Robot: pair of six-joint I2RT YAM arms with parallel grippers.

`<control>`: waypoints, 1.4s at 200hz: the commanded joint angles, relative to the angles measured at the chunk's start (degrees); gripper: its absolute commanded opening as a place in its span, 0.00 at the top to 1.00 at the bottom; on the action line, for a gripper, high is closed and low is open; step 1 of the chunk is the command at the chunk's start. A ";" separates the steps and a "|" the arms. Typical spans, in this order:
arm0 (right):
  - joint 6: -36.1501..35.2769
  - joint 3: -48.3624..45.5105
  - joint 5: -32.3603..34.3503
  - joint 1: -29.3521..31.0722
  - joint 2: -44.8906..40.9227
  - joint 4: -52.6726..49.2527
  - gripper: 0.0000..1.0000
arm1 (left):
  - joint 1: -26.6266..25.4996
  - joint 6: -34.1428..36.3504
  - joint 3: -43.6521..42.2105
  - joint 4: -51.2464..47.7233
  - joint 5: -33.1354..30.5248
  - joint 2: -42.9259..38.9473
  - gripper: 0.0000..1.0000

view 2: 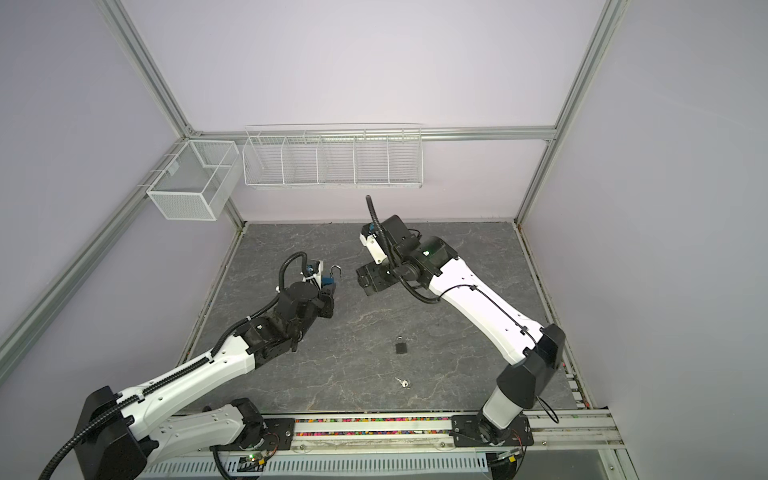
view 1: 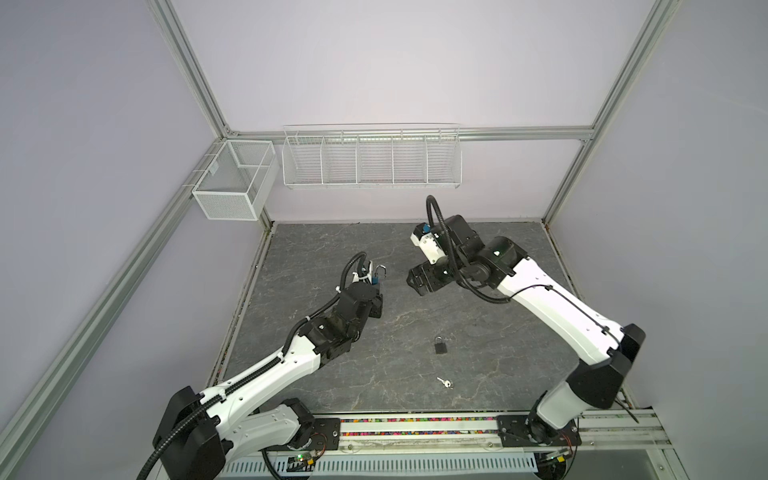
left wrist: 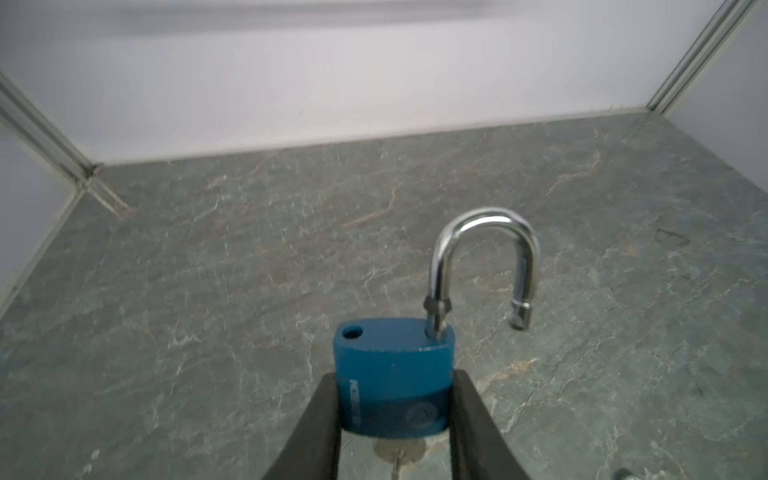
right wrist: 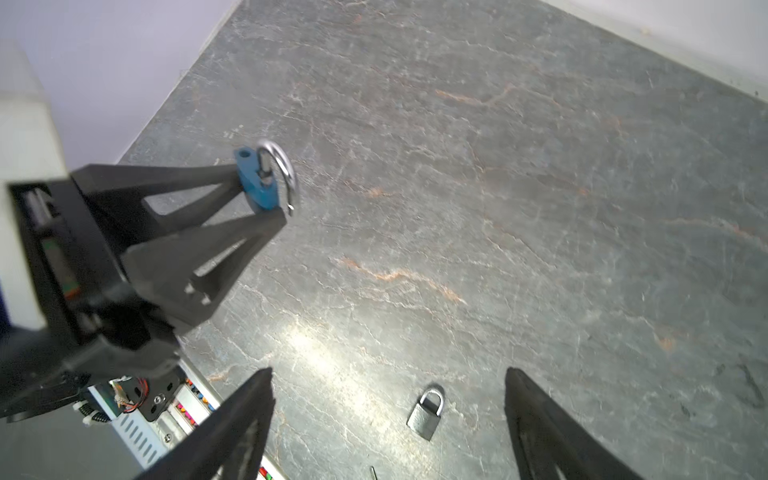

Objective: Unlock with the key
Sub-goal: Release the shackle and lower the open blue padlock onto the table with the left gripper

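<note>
My left gripper should next move down and back, tipping toward the bare tabletop (view 1: pixel 373 339) beside the grey padlock, to let go of the blue padlock, because the blue padlock's shackle is open.
My left gripper (left wrist: pixel 397 376) is shut on a blue padlock (left wrist: pixel 395 374), gripping its body by the sides above the table. The silver shackle (left wrist: pixel 486 257) has sprung open, with its free end clear of the body. A key (left wrist: pixel 400 453) sticks out of the padlock's underside, between my fingers. Both top views show the blue padlock (view 1: pixel 376 280) (view 2: pixel 328 284) raised left of centre. My right gripper (right wrist: pixel 388 374) is open and holds nothing. It hovers a short way right of the padlock (right wrist: pixel 255 178), in both top views (view 1: pixel 415 282) (view 2: pixel 363 282).
A small grey padlock (view 1: pixel 440 345) (right wrist: pixel 426 411) lies shut on the stone table, in front of the grippers. A loose silver key (view 1: pixel 445 382) (view 2: pixel 402 382) lies nearer the front rail. White wire baskets (view 1: pixel 370 158) hang on the back wall.
</note>
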 commanded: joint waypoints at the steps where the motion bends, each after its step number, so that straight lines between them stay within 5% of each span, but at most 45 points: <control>1: 6.44 -10.65 -1.52 -1.77 -5.16 10.21 0.12 | 1.70 -13.74 2.31 -14.74 6.09 2.40 1.00; 55: 12.91 -24.94 -6.89 -2.51 -6.59 18.89 0.12 | 4.23 -21.57 4.08 -24.31 17.05 10.43 1.00; 85: 14.03 -29.52 -7.28 -2.41 -6.72 21.80 0.12 | 4.49 -22.75 5.61 -28.18 18.08 16.50 1.00; 213: 13.59 -31.92 -6.27 -2.40 -5.36 22.23 0.12 | 6.06 -24.43 3.42 -21.87 25.72 28.96 1.00; 227: 13.55 -31.83 -6.25 -2.40 -5.15 21.88 0.12 | 6.16 -24.53 3.43 -22.02 25.80 29.23 0.90; 250: 13.20 -31.40 -6.15 -2.46 -4.63 20.73 0.12 | 6.16 -23.82 4.36 -23.38 25.51 28.88 0.61; 280: 12.39 -29.90 -5.52 -1.75 -4.20 17.14 0.12 | 6.16 -22.69 6.96 -25.42 24.93 28.44 0.41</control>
